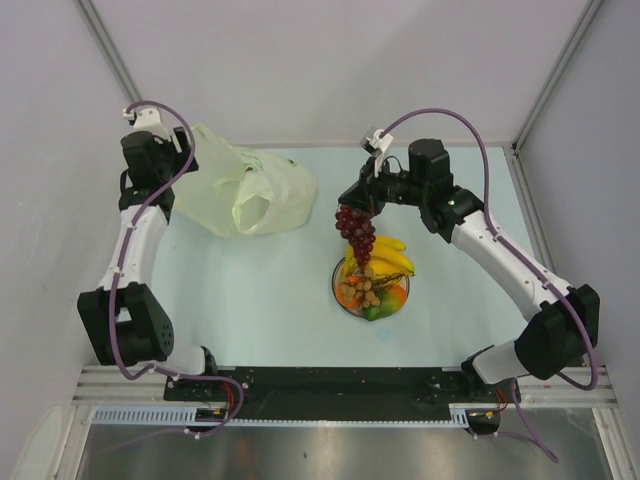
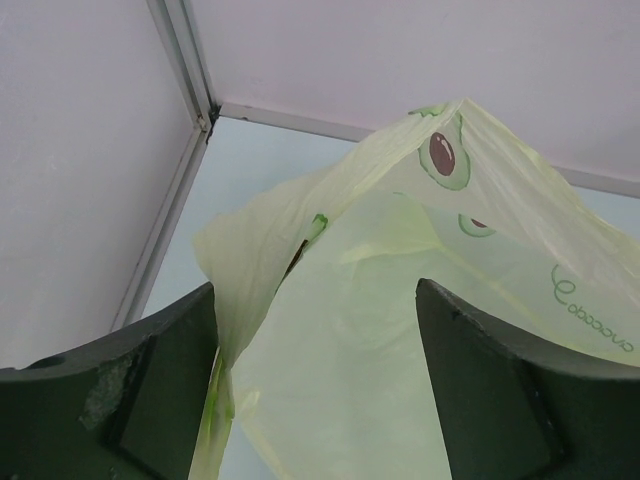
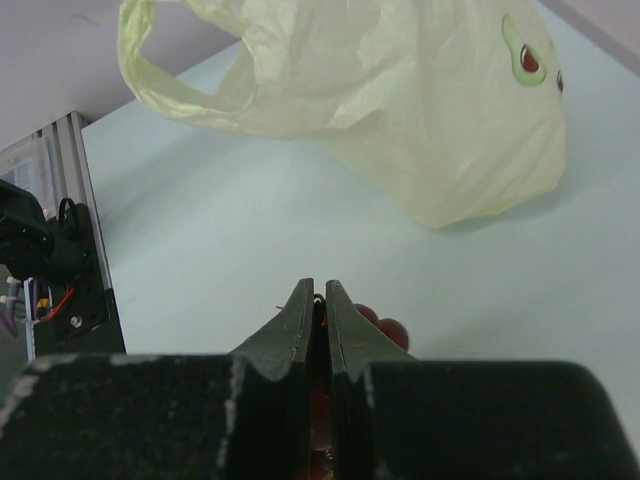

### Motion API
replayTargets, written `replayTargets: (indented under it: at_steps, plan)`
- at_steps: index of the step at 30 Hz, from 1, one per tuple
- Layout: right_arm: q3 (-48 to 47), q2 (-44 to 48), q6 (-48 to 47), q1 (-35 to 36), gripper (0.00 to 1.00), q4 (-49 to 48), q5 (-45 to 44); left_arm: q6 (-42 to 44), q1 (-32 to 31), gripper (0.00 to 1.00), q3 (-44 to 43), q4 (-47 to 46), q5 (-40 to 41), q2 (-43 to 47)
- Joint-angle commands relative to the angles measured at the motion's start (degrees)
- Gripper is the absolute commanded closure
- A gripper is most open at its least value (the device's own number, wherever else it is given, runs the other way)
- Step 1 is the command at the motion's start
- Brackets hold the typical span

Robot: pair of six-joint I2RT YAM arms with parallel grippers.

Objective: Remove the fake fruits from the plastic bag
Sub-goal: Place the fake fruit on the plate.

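Observation:
The grape bunch (image 1: pixel 356 232) still hangs above the fruits on the plate (image 1: pixel 342 298), so my right gripper will next go down and draw back over them to release the grape stem.
The pale yellow plastic bag (image 1: pixel 245 190) lies crumpled at the back left of the table. My left gripper (image 1: pixel 185 165) is at its left end, jaws wide apart, with the bag (image 2: pixel 400 300) filling the gap and a twisted fold against the left finger (image 2: pixel 150 390). My right gripper (image 1: pixel 362 205) is shut on the stem of the dark purple grape bunch (image 1: pixel 356 232), which hangs above the plate (image 1: pixel 342 298). In the right wrist view the grapes (image 3: pixel 392 328) peek beside the closed fingers. The banana bunch (image 1: pixel 390 256), brown cluster (image 1: pixel 368 290), orange fruit (image 1: pixel 396 294) and green mango (image 1: pixel 376 312) lie on the plate.
White walls enclose the table at the back and both sides. The bag (image 3: pixel 400 100) with its handle loop (image 3: pixel 160 70) shows in the right wrist view. A black rail (image 1: pixel 330 385) runs along the near edge.

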State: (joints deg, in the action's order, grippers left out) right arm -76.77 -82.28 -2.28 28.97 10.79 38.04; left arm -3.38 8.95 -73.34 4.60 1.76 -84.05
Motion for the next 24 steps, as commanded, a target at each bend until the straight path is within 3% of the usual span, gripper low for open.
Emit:
replayTargets:
  at_steps: [1,24]
  plan:
    - [2.32,-0.25,1.67,0.03,1.00,-2.87,1.60,-2.07,-0.07,0.18,1.09,-0.91,-2.73,3.45]
    - [10.68,3.88,1.14,-1.99,1.00,0.03,1.95,-2.42,-0.07,0.18,3.03,-1.52,-3.17,4.16]
